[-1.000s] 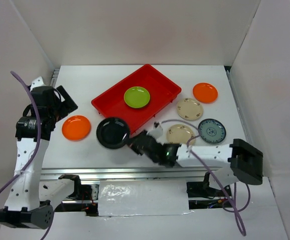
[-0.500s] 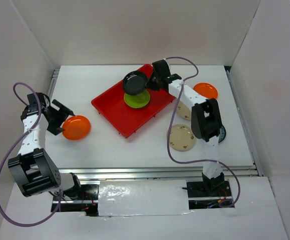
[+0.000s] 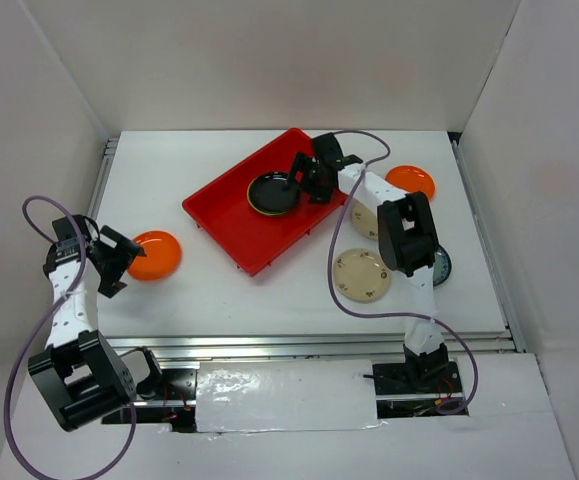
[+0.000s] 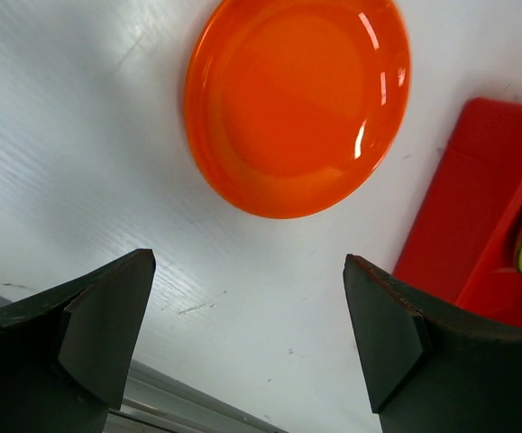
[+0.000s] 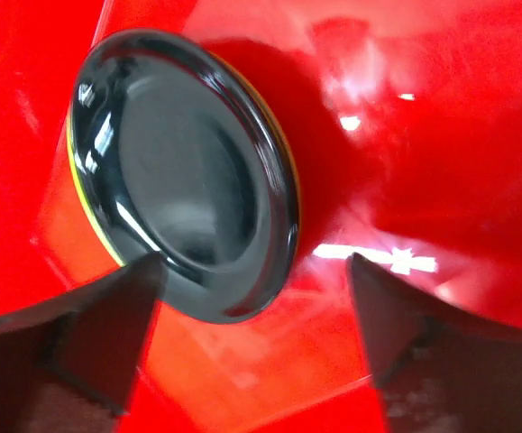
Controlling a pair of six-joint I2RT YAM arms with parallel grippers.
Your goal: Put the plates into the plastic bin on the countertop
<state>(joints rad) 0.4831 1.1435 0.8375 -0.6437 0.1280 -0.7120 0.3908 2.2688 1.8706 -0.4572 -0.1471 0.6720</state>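
I need to lower my left gripper next toward the orange plate, onto the plate's rim nearest its open fingers, as this plate is still outside the red bin [image 3: 231,218].
The red plastic bin [image 3: 231,218] lies slanted at the middle of the white countertop [image 3: 269,290]. Inside it a black plate [image 3: 272,192] rests on the lime green plate, of which only a thin edge [image 5: 82,194] shows. My right gripper [image 3: 303,180] hangs open just right of the black plate [image 5: 184,216], and its jaws [image 5: 251,334] hold nothing. An orange plate [image 3: 155,255] lies on the left of the countertop. My left gripper [image 3: 119,263] is open just left of that orange plate [image 4: 297,99], with nothing between its jaws [image 4: 247,334].
A second orange plate [image 3: 410,182] lies right of the bin. One beige plate [image 3: 361,275] sits in front of the right arm, and another [image 3: 366,220] is partly behind it. A blue-white plate [image 3: 441,266] peeks out at the right. White walls enclose the counter.
My right gripper carried the black plate into the bin, lowered it onto the lime green plate and opened. My left arm swung in to the orange plate and has since drawn slightly nearer.
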